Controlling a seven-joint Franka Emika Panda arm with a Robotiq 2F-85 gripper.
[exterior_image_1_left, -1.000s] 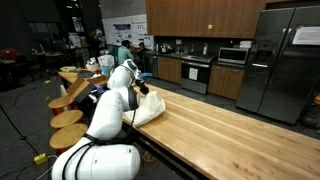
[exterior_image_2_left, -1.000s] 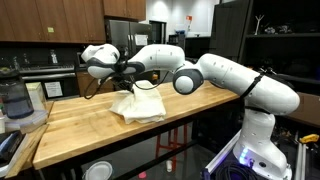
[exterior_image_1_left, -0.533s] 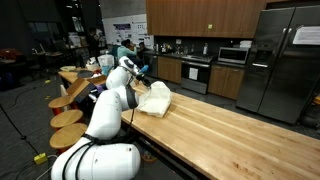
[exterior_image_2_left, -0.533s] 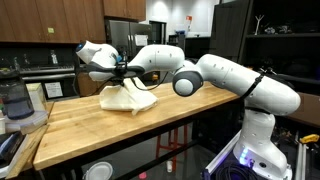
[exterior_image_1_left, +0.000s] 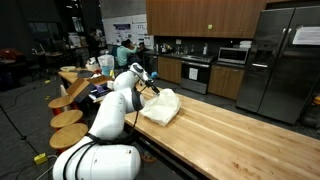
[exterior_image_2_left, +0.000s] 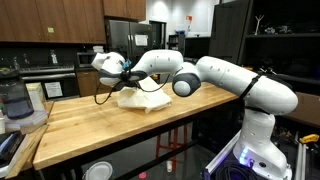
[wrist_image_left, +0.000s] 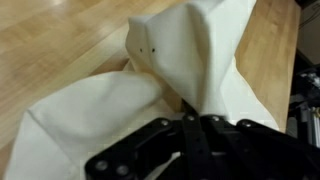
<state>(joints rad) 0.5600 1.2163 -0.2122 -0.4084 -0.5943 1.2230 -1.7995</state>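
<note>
The cloth still lies bunched, so next my gripper needs to draw the cloth's fold outward toward the bare wood and release the fabric.
A cream white cloth (exterior_image_1_left: 160, 105) lies partly bunched on the wooden table (exterior_image_1_left: 230, 135); it also shows in the other exterior view as a raised pale heap (exterior_image_2_left: 145, 99). My gripper (exterior_image_1_left: 152, 86) holds a fold of it, the jaws shut on the fabric. In the wrist view the black fingers (wrist_image_left: 190, 135) pinch a ridge of the cloth (wrist_image_left: 190, 60), which rises up from them and spreads out over the wood. The gripper (exterior_image_2_left: 126, 78) sits at the peak of the raised cloth.
Kitchen cabinets, a stove and a steel fridge (exterior_image_1_left: 280, 60) stand behind the table. Round stools (exterior_image_1_left: 68, 118) line one side of it. A bottle and containers (exterior_image_2_left: 18, 100) rest at the table's end. Long bare wood stretches beyond the cloth.
The gripper has carried the cloth's held edge a short way across the table. The cloth is still pulled up into a raised tent shape.
</note>
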